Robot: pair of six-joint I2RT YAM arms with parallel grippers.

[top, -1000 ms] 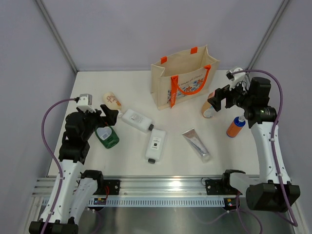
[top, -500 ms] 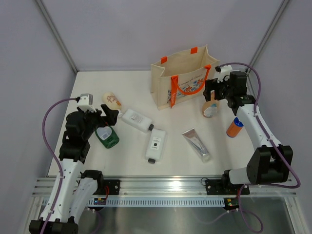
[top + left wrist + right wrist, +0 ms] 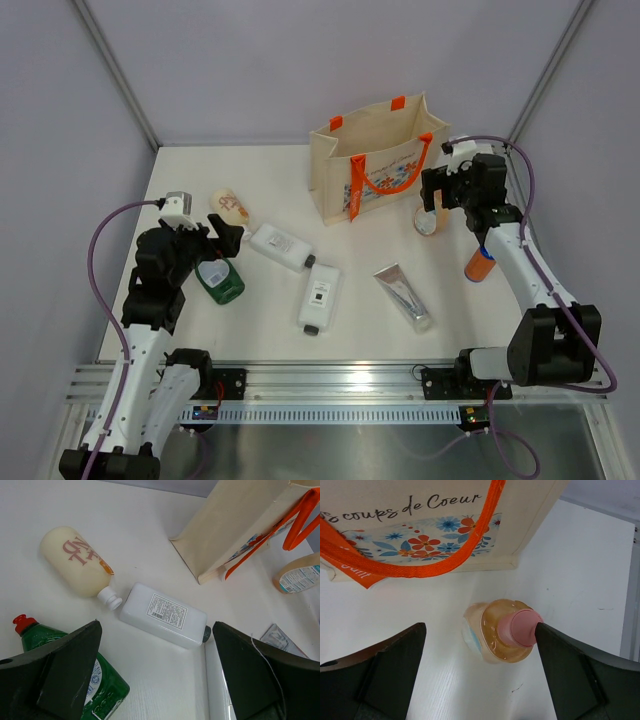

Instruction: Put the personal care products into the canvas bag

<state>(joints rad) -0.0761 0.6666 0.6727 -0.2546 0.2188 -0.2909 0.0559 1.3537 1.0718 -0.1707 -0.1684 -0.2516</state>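
Observation:
The cap of the tan bottle crowds one finger of my right gripper, so I will next move the gripper toward that side, turn it and lower its fingers around the tan pink-capped bottle (image 3: 427, 222) (image 3: 492, 632) standing below.
The canvas bag (image 3: 375, 160) stands upright at the back. The tan pink-capped bottle (image 3: 427, 222) stands just right of it. My right gripper (image 3: 440, 192) is open above this bottle. In the right wrist view the bottle (image 3: 492, 632) lies between the open fingers (image 3: 380, 672), its cap beside the right one. The orange blue-capped bottle (image 3: 478, 266) is partly hidden by the right arm. A silver tube (image 3: 403, 297), two white bottles (image 3: 282, 246) (image 3: 318, 297), a beige bottle (image 3: 230, 207) and a green bottle (image 3: 222, 282) lie on the table. My left gripper (image 3: 222, 240) is open and empty over the green bottle (image 3: 107, 692).
The bag's orange handle (image 3: 420, 565) hangs down its printed side close to the tan bottle. In the left wrist view the beige bottle (image 3: 75, 560) and one white bottle (image 3: 165, 614) lie ahead of the fingers. Grey walls enclose the table on three sides.
My right arm has swung in toward the bag, and its gripper now sits over the tan bottle. The left arm and the other products have not moved.

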